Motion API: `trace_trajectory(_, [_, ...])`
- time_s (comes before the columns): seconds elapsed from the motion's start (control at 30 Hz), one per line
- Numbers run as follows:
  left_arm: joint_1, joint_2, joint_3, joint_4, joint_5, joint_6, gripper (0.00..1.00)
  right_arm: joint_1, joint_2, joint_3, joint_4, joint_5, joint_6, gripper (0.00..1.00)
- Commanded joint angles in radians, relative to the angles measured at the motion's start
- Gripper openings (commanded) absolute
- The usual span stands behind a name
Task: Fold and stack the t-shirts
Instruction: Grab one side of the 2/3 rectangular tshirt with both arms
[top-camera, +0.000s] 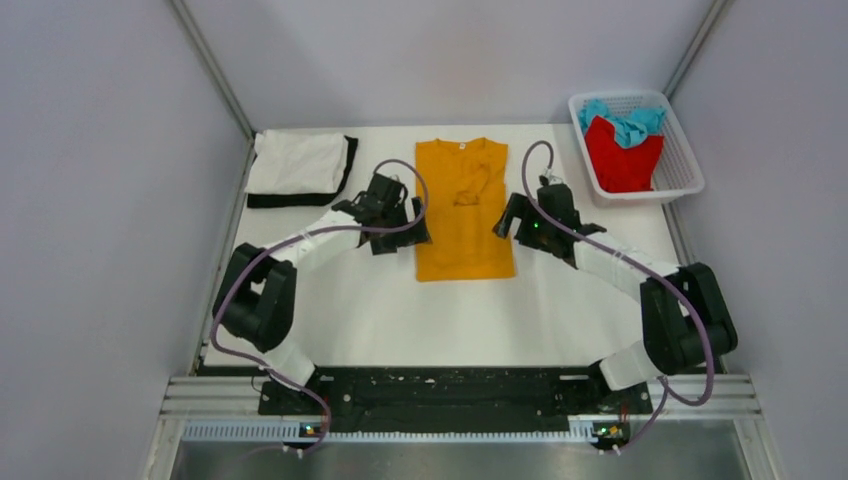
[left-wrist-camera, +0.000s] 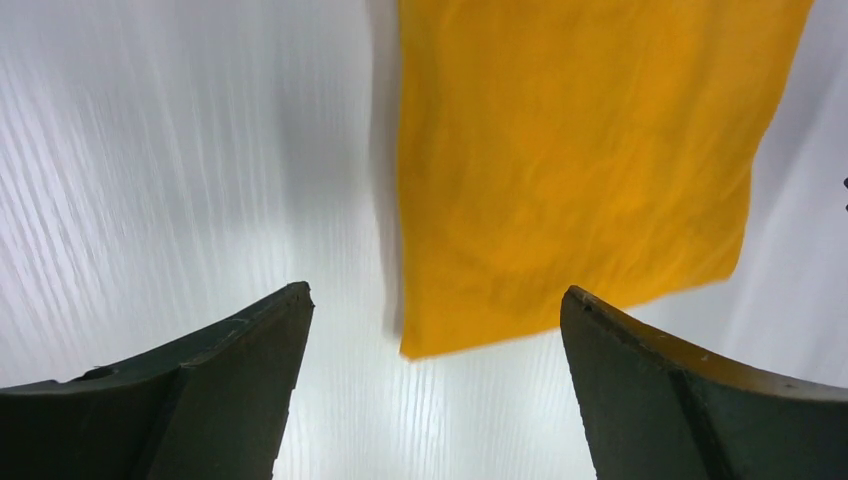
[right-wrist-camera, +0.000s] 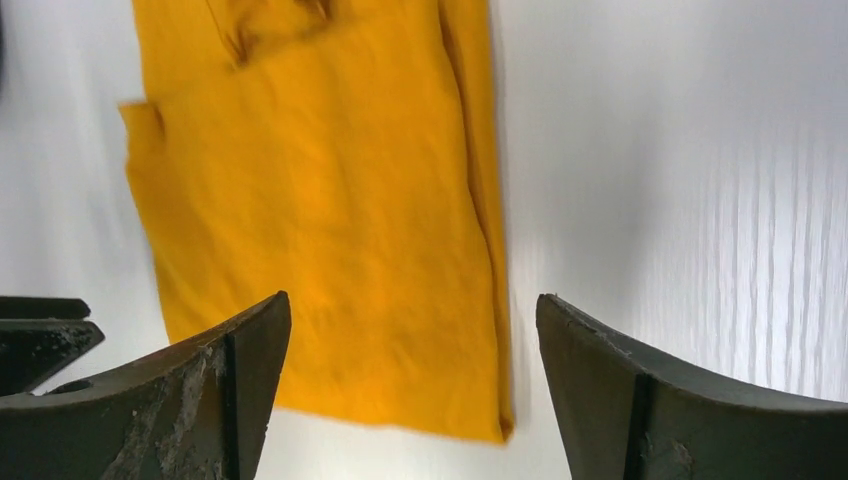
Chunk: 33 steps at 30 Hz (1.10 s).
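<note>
My left gripper draws back next and lowers its open fingers around the folded edge's nearer corner (top-camera: 419, 279) (left-wrist-camera: 408, 350), then closes. That corner lies below it and back toward the base.
The orange-yellow t-shirt (top-camera: 463, 208) lies flat in the middle of the table, both sides folded in to a narrow strip, collar at the far end. My left gripper (top-camera: 412, 228) is open and empty, just left of the shirt; the shirt's near left corner (left-wrist-camera: 560, 190) lies below that gripper and back toward its base. My right gripper (top-camera: 505, 222) is open and empty at the shirt's right edge; the near right corner (right-wrist-camera: 340, 250) shows between its jaws. A folded white t-shirt (top-camera: 297, 162) lies on a folded black one (top-camera: 300, 199) at the far left. Red (top-camera: 622, 152) and teal (top-camera: 625, 122) shirts lie crumpled in the basket.
The white mesh basket (top-camera: 689, 160) stands at the far right corner of the table. Grey walls close in the left, right and back. The arm bases sit on a black rail (top-camera: 440, 385) at the near edge.
</note>
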Motion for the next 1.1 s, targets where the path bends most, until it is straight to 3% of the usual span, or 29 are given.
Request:
trace_trajectory(0.0, [-0.023, -0.119, -0.204, 0.123, 0.121, -0.092, 0.99, -0.002, -0.137, -0.155, -0.043, -0.079, 0.017, 0.91])
trace_trajectory(0.3, [-0.058, -0.139, -0.347, 0.214, 0.134, -0.173, 0.96, -0.003, -0.203, -0.298, -0.017, -0.124, 0.079, 0.96])
trace_trajectory(0.47, [-0.071, -0.085, -0.335, 0.22, 0.135, -0.185, 0.72, -0.002, -0.182, -0.318, 0.019, -0.144, 0.092, 0.94])
trace_trajectory(0.5, [-0.076, -0.076, -0.333, 0.223, 0.138, -0.188, 0.64, -0.003, -0.175, -0.318, 0.021, -0.146, 0.093, 0.91])
trace_trajectory(0.57, [-0.087, -0.061, -0.327, 0.224, 0.14, -0.192, 0.57, -0.003, -0.161, -0.317, 0.032, -0.156, 0.101, 0.84])
trace_trajectory(0.67, [-0.095, -0.046, -0.319, 0.216, 0.125, -0.194, 0.52, -0.002, -0.136, -0.332, 0.059, -0.158, 0.128, 0.63])
trace_trajectory(0.7, [-0.095, -0.038, -0.31, 0.2, 0.11, -0.191, 0.46, -0.003, -0.128, -0.335, 0.073, -0.154, 0.138, 0.56])
trace_trajectory(0.83, [-0.094, -0.006, -0.278, 0.159, 0.08, -0.179, 0.32, -0.003, -0.107, -0.341, 0.075, -0.124, 0.142, 0.5])
trace_trajectory(1.0, [-0.094, 0.028, -0.256, 0.155, 0.068, -0.184, 0.22, -0.002, -0.075, -0.34, 0.083, -0.102, 0.14, 0.3])
trace_trajectory(1.03, [-0.093, 0.035, -0.25, 0.152, 0.059, -0.187, 0.18, -0.003, -0.067, -0.338, 0.085, -0.091, 0.139, 0.27])
trace_trajectory(1.07, [-0.093, 0.044, -0.241, 0.149, 0.049, -0.184, 0.06, -0.002, -0.056, -0.334, 0.083, -0.08, 0.135, 0.24])
